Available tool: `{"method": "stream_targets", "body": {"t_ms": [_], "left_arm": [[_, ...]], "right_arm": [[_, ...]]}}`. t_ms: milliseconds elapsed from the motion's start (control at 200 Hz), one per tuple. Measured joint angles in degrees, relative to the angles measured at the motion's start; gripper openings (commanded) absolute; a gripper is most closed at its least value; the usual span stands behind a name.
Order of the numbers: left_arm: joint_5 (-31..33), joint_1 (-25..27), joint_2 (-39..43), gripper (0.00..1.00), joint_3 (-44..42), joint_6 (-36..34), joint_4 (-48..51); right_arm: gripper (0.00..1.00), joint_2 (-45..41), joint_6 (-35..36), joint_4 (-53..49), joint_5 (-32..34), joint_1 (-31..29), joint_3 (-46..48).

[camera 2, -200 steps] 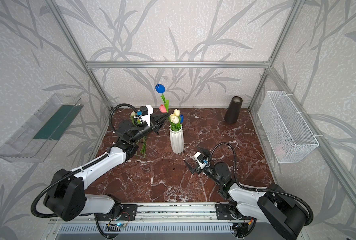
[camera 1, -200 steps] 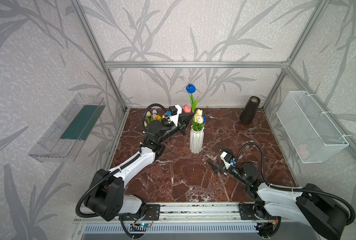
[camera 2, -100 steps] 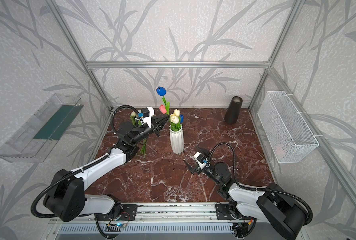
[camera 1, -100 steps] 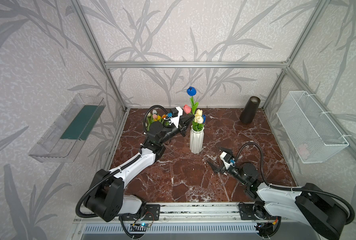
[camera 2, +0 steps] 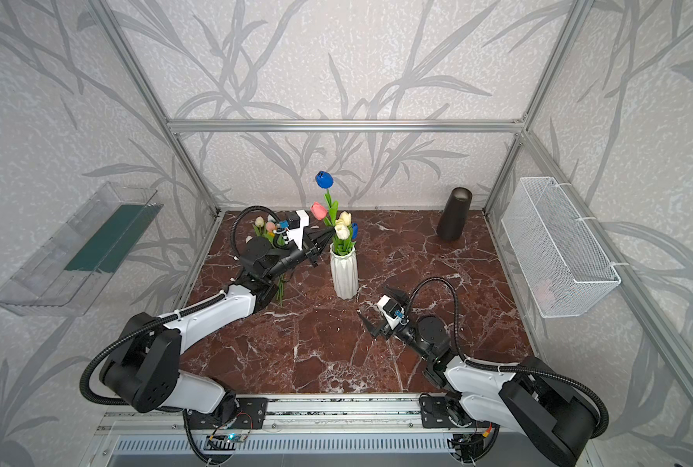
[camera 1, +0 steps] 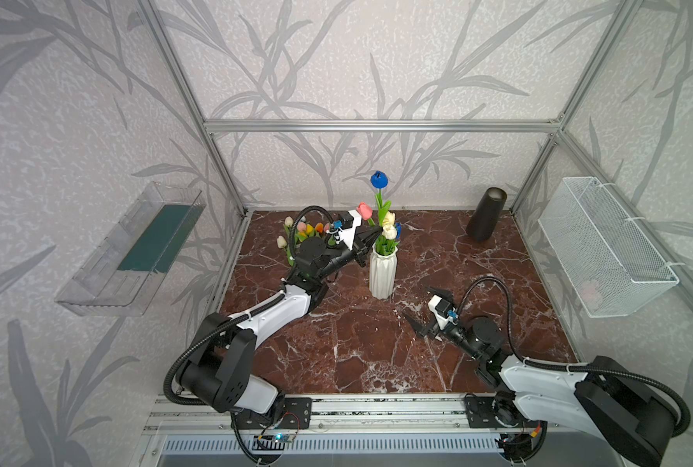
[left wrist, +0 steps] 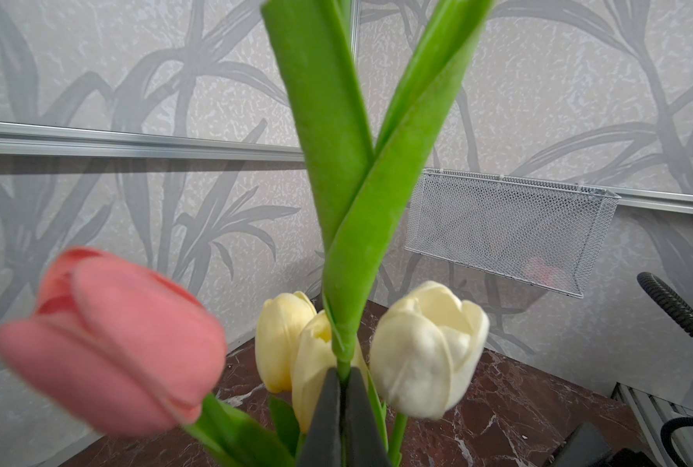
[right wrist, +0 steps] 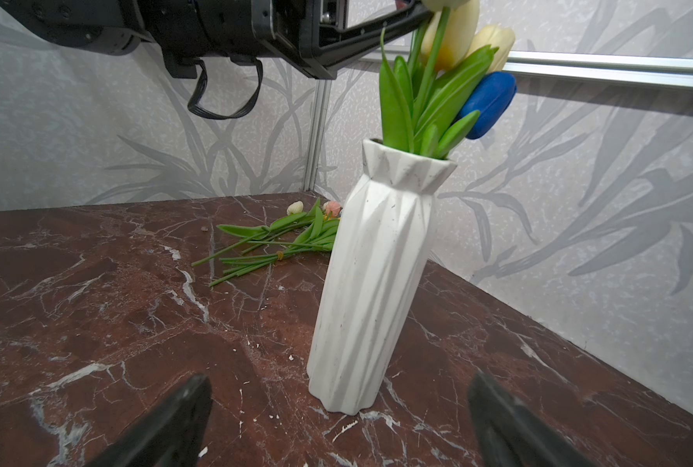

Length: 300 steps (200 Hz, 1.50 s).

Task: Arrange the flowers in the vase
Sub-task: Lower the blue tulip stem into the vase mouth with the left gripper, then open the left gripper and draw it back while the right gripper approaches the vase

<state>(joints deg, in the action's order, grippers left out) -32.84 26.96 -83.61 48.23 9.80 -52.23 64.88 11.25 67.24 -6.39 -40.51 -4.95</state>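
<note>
The vase's opening (camera 1: 384,253) lies just below the left gripper's fingers, so the left gripper will next go down, slide the blue tulip's green stem into it and let go of the stem.
A white ribbed vase (camera 1: 383,275) (camera 2: 344,275) (right wrist: 377,263) stands mid-table. It holds cream tulips (camera 1: 389,226) (left wrist: 425,347) and a short blue one (right wrist: 488,103); a pink tulip (camera 1: 364,210) (left wrist: 114,343) leans out to the left. My left gripper (camera 1: 377,231) (camera 2: 330,230) (left wrist: 344,374) is shut on the green stem of a tall blue tulip (camera 1: 379,180) (camera 2: 323,179), just above the vase mouth. Loose flowers (camera 1: 300,232) (right wrist: 280,238) lie at the back left. My right gripper (camera 1: 417,302) (camera 2: 372,300) (right wrist: 338,378) stands open and empty, low in front of the vase.
A black cylinder (camera 1: 486,220) stands at the back right. A white wire basket (camera 1: 603,246) hangs on the right wall and a clear tray (camera 1: 134,246) on the left wall. The marble tabletop (camera 1: 357,356) ends at a metal rail in front.
My left gripper has carried the tall blue tulip a little to the right and down, closer over the vase. The right arm has not moved.
</note>
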Motion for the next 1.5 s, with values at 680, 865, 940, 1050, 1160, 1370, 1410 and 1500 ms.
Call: {"method": "stream_targets", "body": {"t_ms": [680, 865, 940, 1050, 1160, 1370, 1410, 1500], "left_arm": [[3.69, 1.44, 3.91, 0.25, -5.46, -5.68, 9.51], [5.79, 1.49, 8.11, 0.37, -5.51, -8.11, 15.82], [6.45, 1.49, 10.01, 0.41, -5.51, -8.66, 17.40], [7.15, 1.49, 11.93, 0.48, -5.53, -9.38, 19.76], [7.65, 1.46, 13.84, 0.51, -6.19, -10.14, 21.86], [11.54, 1.46, 22.36, 0.79, -16.04, -10.67, 20.09], [12.44, 1.49, 24.55, 0.82, -18.62, -10.62, 19.12], [15.04, 1.49, 28.72, 0.82, -23.37, -10.03, 17.51]], "right_arm": [[0.99, 1.53, -0.17, 0.22, 0.04, 0.00, 0.00], [0.99, 2.05, -0.33, 0.24, 0.11, 0.00, 0.00], [0.99, 2.36, -0.35, 0.24, 0.11, 0.00, 0.00], [0.99, 2.95, -0.59, 0.28, 0.17, 0.00, -0.02], [0.99, 4.04, -1.38, -0.26, 1.57, 0.00, -0.98], [0.99, 5.33, -3.43, -7.76, 0.13, 2.75, -9.90], [0.99, 5.57, -4.00, -9.90, -0.76, 3.41, -12.83], [0.99, 7.37, -4.90, -12.46, -3.23, 4.17, -18.49]]}}
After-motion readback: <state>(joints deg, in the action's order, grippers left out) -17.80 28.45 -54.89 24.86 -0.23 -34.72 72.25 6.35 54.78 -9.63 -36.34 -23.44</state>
